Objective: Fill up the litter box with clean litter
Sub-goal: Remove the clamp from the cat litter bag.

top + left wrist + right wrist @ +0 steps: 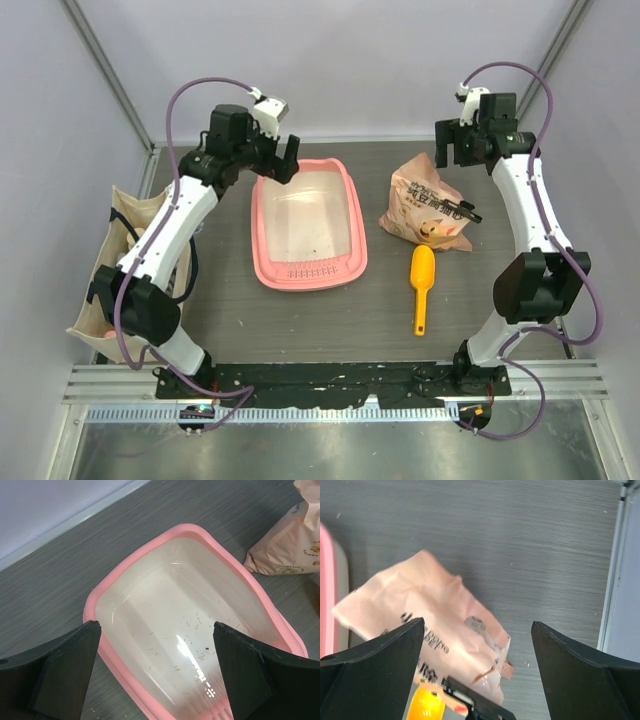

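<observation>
I will move my right gripper back and down next and turn it onto the handle end of the black clip (472,215) (495,713), because the clip is below it and back from it.
The pink litter box (262,240) lies left of centre, grille strip toward me; its whitish floor (165,605) holds only a few stray specks. No clean litter shows in any view. My left gripper (280,165) hovers open above the box's far end, and between its fingers the left wrist view shows just the tray; the left gripper (156,627) holds nothing. My right gripper (452,155) hangs open above the far end of the peach-coloured bag (428,205). In the right wrist view the right gripper (477,625) is empty over the bag (420,605).
A black clip (465,210) sits on the bag's right side. A yellow-orange scoop (422,285) lies on the table just in front of the bag. A beige tote bag (110,270) hangs off the table's left edge. Frame walls stand at the back and sides.
</observation>
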`<state>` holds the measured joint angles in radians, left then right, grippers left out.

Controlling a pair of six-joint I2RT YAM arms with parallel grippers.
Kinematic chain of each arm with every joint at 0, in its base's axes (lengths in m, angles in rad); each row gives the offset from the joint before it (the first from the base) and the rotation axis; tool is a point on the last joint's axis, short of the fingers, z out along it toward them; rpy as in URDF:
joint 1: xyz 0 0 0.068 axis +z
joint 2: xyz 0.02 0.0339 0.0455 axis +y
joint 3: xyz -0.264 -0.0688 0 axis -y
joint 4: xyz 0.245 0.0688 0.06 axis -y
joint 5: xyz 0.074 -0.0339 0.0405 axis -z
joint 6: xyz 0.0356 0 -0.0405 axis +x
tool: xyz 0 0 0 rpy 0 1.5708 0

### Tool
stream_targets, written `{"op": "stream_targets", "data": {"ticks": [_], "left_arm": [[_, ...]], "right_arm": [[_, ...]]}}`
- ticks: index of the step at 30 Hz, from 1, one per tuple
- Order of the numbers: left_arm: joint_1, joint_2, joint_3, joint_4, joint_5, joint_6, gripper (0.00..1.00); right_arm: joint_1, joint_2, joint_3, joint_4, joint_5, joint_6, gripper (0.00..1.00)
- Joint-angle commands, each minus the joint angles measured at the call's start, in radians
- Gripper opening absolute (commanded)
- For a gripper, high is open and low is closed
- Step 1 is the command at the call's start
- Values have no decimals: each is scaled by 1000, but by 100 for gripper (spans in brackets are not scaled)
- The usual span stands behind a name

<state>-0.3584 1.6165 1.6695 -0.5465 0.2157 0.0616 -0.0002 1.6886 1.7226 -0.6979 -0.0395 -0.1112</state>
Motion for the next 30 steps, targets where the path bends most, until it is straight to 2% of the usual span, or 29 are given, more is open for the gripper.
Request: {"op": "stream_targets", "data": {"ticks": [1, 4, 6, 12, 17, 24, 30], "left_arm": [[-13, -44, -14, -4, 50, 9, 99], [-31, -49, -27, -10, 69, 3, 99], [-43, -58, -46, -13, 94, 6, 98], [-68, -67, -89, -26, 163, 6, 95], [-94, -63, -93, -33, 180, 1, 95], [-111, -78, -109, -30, 172, 18, 95], [-113, -81, -120, -36, 165, 29, 95]], "right_arm": [[0, -90, 104, -176, -194, -266, 93], [0, -116, 121, -299, -223, -370, 93], [0, -147, 126, -424, -261, -471, 88], [0, -283, -1, -524, -304, -559, 84], [0, -268, -15, -626, -298, -674, 81], [0, -230, -107, -574, -151, -792, 73], [0, -169, -57, -537, -125, -834, 69]]}}
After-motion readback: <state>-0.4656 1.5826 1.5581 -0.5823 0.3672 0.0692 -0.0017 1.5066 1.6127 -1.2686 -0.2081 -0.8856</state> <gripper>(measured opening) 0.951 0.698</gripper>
